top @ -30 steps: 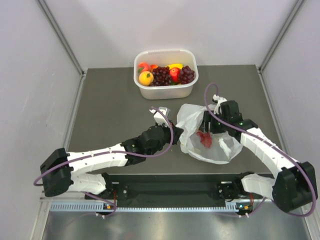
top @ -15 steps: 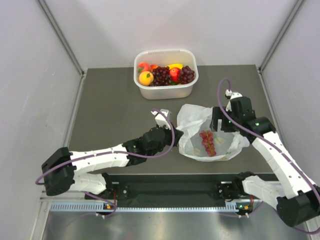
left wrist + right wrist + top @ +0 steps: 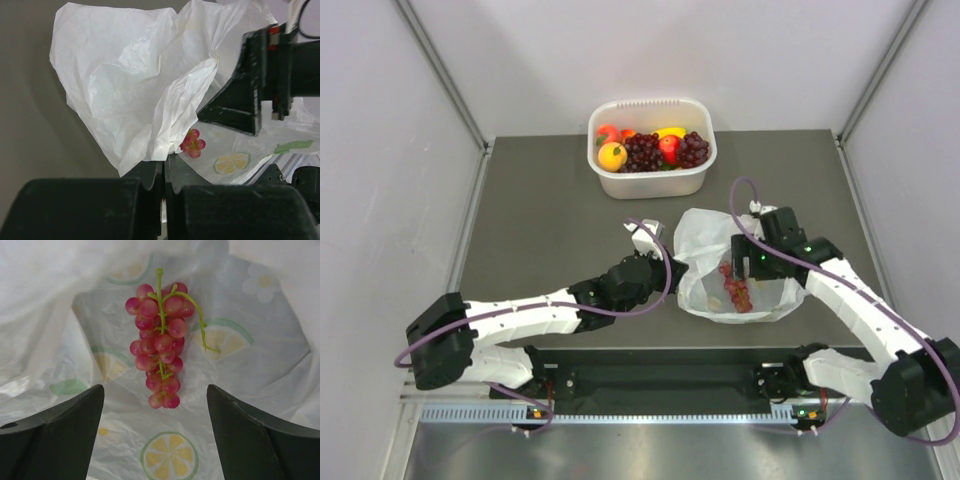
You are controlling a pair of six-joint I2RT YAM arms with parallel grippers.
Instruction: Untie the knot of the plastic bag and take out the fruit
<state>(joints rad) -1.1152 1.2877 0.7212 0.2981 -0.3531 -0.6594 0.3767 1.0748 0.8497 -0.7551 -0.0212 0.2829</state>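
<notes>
My right gripper is above the grapes, which lie on the bottom of the bag. It should next go down, open, into the plastic bag and onto the middle of the bunch.
The plastic bag lies open at centre right, thin white plastic printed with lemon slices. No knot shows. A bunch of pinkish-red grapes lies inside it on the bag's floor. My left gripper is shut on the bag's left edge, with plastic pinched between its fingers; the bag and the grapes show beyond. My right gripper hangs open just above the grapes. In the right wrist view its gripper stands wide on either side of the bunch, not touching it.
A rigid white tub stands at the back centre, holding grapes, apples, an orange and a banana. The right arm's black gripper body fills the right of the left wrist view. Grey walls bound the table on three sides.
The right gripper shifted to the right over the bag, then returned left over the grapes. The bag's mouth now lies open and the bunch is bare. The left gripper kept its hold.
</notes>
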